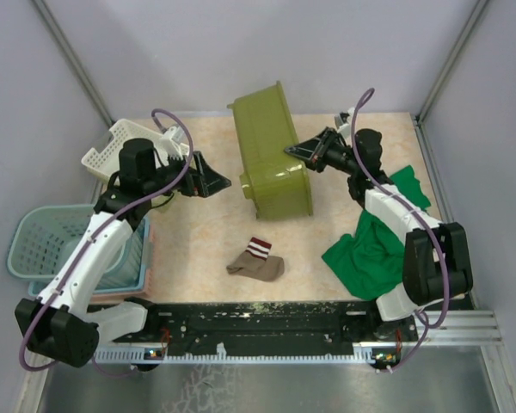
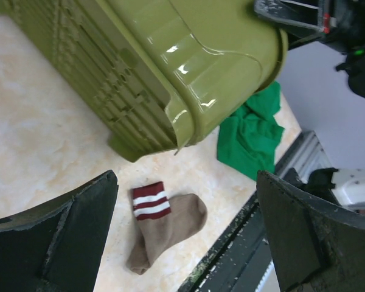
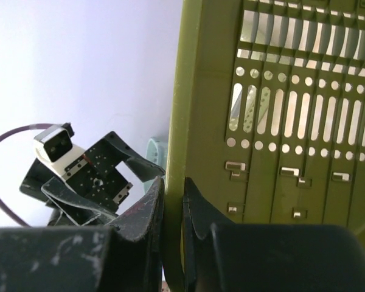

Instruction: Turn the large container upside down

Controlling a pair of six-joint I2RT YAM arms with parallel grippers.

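Note:
My right gripper is to swing down and to the right in the top view next, over the bare tabletop, because the container's slatted bottom faces sideways.
The large olive-green container [image 1: 272, 151] lies tipped on its side in the middle of the table, its slatted bottom toward the left. My right gripper [image 1: 294, 151] is shut on its rim; the right wrist view shows the rim [image 3: 173, 201] pinched between both fingers, with the perforated wall [image 3: 292, 109] beside it. My left gripper [image 1: 222, 181] is open and empty, just left of the container and apart from it. In the left wrist view the container [image 2: 158, 61] hangs above the open fingers [image 2: 61, 237].
A brown sock with red and white stripes [image 1: 256, 261] lies in front of the container. A green cloth [image 1: 378, 237] lies at the right by the right arm. A white basket [image 1: 120, 146] and a teal basket [image 1: 47, 245] stand at the left.

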